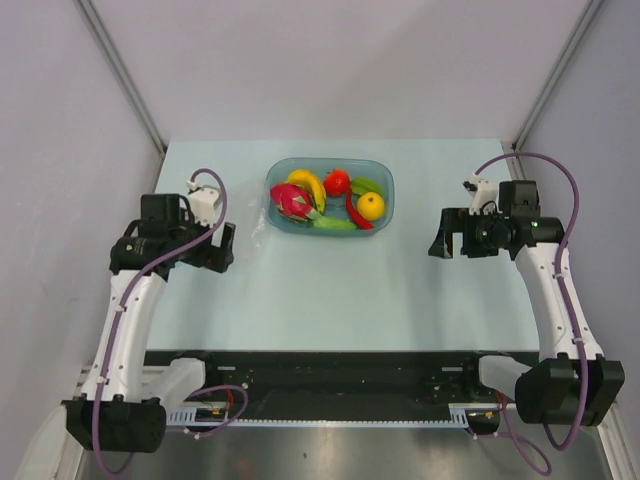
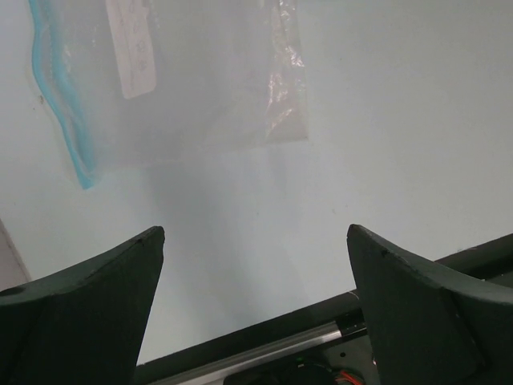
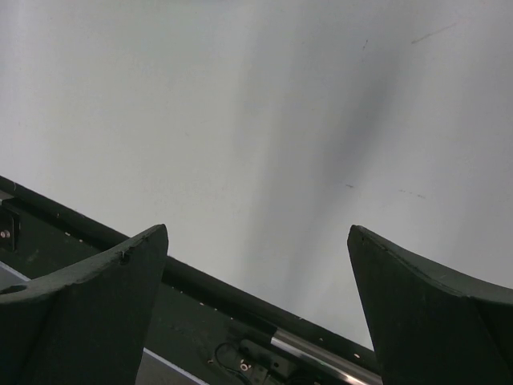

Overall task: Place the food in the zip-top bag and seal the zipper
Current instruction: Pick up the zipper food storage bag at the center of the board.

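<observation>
My left gripper should next tilt and move down and outward onto the near edge of the clear zip-top bag [image 2: 200, 72], because that edge is below and outward of my left gripper.
The food lies in a translucent blue-green tray [image 1: 276, 178] at the back middle: pink dragon fruit [image 1: 293, 201], banana [image 1: 308, 185], tomato [image 1: 337, 182], citrus [image 1: 371, 206], chili [image 1: 357, 214], green vegetable [image 1: 333, 223]. The clear zip-top bag [image 2: 200, 72] lies flat on the table in the left wrist view, its blue zipper [image 2: 60, 104] along the left edge. I cannot make it out in the top view. My left gripper [image 1: 222, 248] [image 2: 256, 241] is open and empty, short of the bag. My right gripper [image 1: 445, 238] [image 3: 256, 241] is open and empty over bare table.
The pale blue table [image 1: 330, 300] has a black rail [image 1: 330, 360] along its near edge, also in both wrist views. Grey walls stand close on both sides and behind.
</observation>
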Robot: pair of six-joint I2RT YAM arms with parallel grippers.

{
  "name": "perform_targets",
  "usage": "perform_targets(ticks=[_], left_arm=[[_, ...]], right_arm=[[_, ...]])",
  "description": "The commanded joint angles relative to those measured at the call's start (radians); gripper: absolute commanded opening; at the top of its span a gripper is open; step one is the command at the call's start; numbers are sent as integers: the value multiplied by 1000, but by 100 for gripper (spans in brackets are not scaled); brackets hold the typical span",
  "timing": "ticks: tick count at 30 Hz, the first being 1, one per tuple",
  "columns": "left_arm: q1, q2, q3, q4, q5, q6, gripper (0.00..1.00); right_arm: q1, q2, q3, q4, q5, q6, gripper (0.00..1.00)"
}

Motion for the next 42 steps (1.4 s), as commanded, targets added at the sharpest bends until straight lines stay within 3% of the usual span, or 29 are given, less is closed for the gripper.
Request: perform_targets(ticks=[1, 9, 13, 17, 24, 28, 31, 32, 33, 35, 36, 39, 42], left_arm=[[-87, 10, 5, 53, -80, 87, 100], [-313, -93, -217, 191, -222, 322, 100], [-413, -196, -402, 390, -390, 460, 100], [-445, -219, -556, 574, -449, 552, 100], [-457, -58, -696, 993, -624, 683, 100], [-457, 120, -739, 1275, -722, 741, 99], [-457, 195, -700, 1303, -791, 708, 97], [-457, 230, -667, 1288, -800, 695, 93], [-456, 237, -645, 1259, -801, 679, 76], [-451, 220, -589, 1159, -781, 614, 57], [-451, 205, -567, 1121, -765, 591, 39], [-450, 130, -460, 926, -704, 499, 15], [-450, 68, -320, 728, -638, 409, 0]], right_arm=[[-2, -14, 4, 24, 0, 15, 100], [-6, -9, -1, 34, 11, 22, 100], [-8, 0, -3, 31, 5, 22, 100], [-24, 11, 3, 42, 2, 23, 100], [-51, 3, -15, 44, -3, 17, 100], [-52, 12, -3, 44, -1, 17, 100], [-52, 19, 7, 40, -8, 18, 100], [-52, 19, 8, 40, -11, 18, 100], [-52, 19, 10, 39, -15, 18, 100], [-54, 19, 8, 42, -31, 29, 100], [-54, 20, 8, 42, -41, 31, 100], [-58, 26, 26, 37, -86, 31, 100], [-66, 26, 65, 45, -113, 17, 100]])
